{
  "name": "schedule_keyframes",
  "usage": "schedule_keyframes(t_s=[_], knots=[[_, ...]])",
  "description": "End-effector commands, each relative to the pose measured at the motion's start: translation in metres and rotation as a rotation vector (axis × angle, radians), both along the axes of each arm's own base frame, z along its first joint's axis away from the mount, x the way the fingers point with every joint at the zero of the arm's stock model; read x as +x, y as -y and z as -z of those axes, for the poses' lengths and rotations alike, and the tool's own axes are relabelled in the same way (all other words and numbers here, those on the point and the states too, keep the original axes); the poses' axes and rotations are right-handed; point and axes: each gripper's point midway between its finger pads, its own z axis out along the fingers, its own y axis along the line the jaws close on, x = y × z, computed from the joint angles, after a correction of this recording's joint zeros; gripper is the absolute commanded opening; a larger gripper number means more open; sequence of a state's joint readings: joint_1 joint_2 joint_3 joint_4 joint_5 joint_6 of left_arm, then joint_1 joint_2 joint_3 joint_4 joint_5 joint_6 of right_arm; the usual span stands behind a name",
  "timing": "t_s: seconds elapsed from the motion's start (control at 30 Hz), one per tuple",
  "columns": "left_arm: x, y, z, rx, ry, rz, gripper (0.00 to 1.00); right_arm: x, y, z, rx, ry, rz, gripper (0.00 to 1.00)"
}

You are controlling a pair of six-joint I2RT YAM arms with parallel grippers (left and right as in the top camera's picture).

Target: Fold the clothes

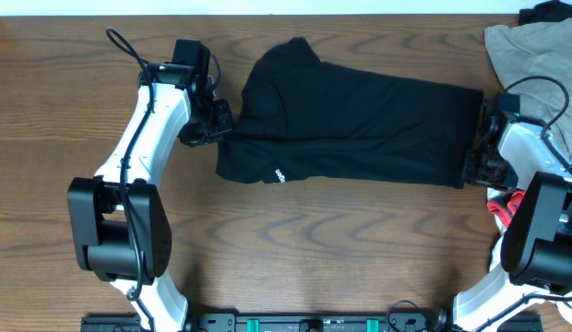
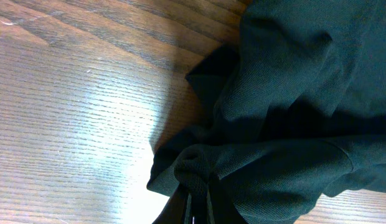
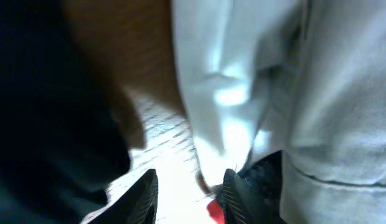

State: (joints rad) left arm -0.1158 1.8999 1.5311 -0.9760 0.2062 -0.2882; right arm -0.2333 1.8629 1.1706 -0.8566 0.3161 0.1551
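Observation:
That edge of the garment lies crumpled at the fingers of my left gripper. I will next lift the bunched fold of black fabric (image 1: 229, 139) slightly outward in my left gripper, then open the gripper.
The clothes (image 1: 360, 115), one long black garment with a small white logo (image 1: 279, 173), lie spread flat across the middle of the table. My left gripper (image 1: 219, 125) is at the garment's left edge. In the left wrist view it (image 2: 196, 202) is shut on a bunched fold of the black fabric (image 2: 292, 93). My right gripper (image 1: 474, 166) sits at the garment's right end. Its jaws (image 3: 190, 186) stand open over bare table with nothing between them, and the black fabric (image 3: 50, 124) lies just to their left.
A beige-khaki garment (image 1: 535, 55) lies at the back right corner, close by the right arm, and fills the right of the right wrist view (image 3: 330, 93). A red item (image 1: 501, 205) lies beside the right arm's gripper. A dark item (image 1: 549, 11) is at the far right edge.

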Motion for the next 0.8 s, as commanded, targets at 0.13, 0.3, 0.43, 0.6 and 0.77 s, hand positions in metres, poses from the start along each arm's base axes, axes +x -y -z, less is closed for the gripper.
schedule_keyframes(t_s=[0.13,0.3,0.43,0.6,0.77], knots=[[-0.001,-0.003,-0.008,0.007,0.019,-0.007,0.06,0.048,-0.032,-0.071,0.126,0.217,-0.120,0.33],[-0.001,-0.003,-0.007,0.007,0.019,-0.007,0.06,0.062,-0.071,-0.092,0.292,0.319,-0.227,0.32],[-0.001,-0.003,-0.008,0.007,0.018,-0.007,0.06,0.054,-0.080,-0.067,0.314,0.251,-0.233,0.31],[-0.001,-0.003,-0.007,0.004,0.017,-0.011,0.06,0.039,-0.087,-0.020,0.345,0.135,-0.226,0.27],[0.004,0.009,-0.010,-0.063,0.034,0.001,0.06,0.028,-0.088,0.007,0.360,0.072,-0.213,0.25]])
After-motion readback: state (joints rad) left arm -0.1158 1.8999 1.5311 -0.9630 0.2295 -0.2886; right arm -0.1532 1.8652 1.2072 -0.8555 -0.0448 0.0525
